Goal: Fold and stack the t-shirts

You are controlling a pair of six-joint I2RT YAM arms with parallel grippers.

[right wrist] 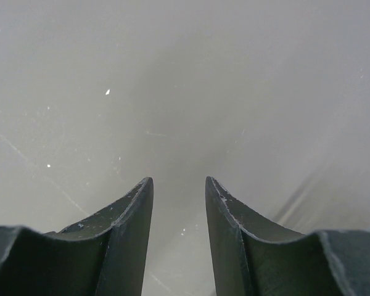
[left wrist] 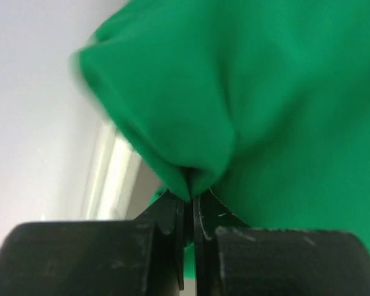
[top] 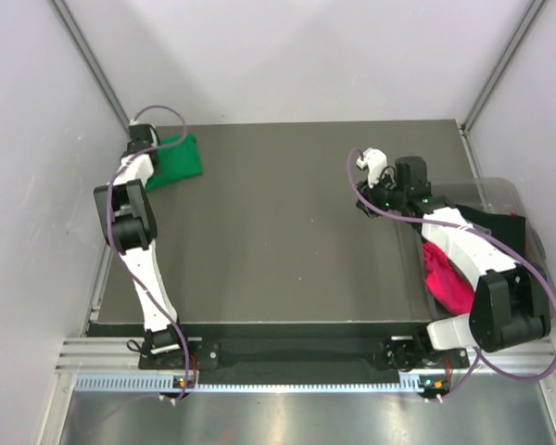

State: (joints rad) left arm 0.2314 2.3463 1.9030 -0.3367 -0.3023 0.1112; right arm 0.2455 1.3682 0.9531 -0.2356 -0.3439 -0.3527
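Note:
My left gripper needs to move the green t-shirt (top: 178,160) to the right in the top view and let it go on the bare middle of the table, because the far corner of the table is cramped.
A bright green t-shirt (top: 178,160) lies bunched at the table's far left corner. My left gripper (top: 146,141) is at its left edge, shut on a pinch of the green t-shirt (left wrist: 246,105); the cloth bulges out just past the closed fingertips (left wrist: 189,198). A magenta-pink t-shirt (top: 447,278) and a black t-shirt (top: 497,222) sit in a clear bin at the right, partly hidden by my right arm. My right gripper (top: 363,178) hovers over bare table right of centre, open, with nothing between its fingers (right wrist: 135,216).
The clear plastic bin (top: 510,193) stands on the table at its right edge. White walls close in the back and both sides. The dark tabletop (top: 278,232) lies between the two arms.

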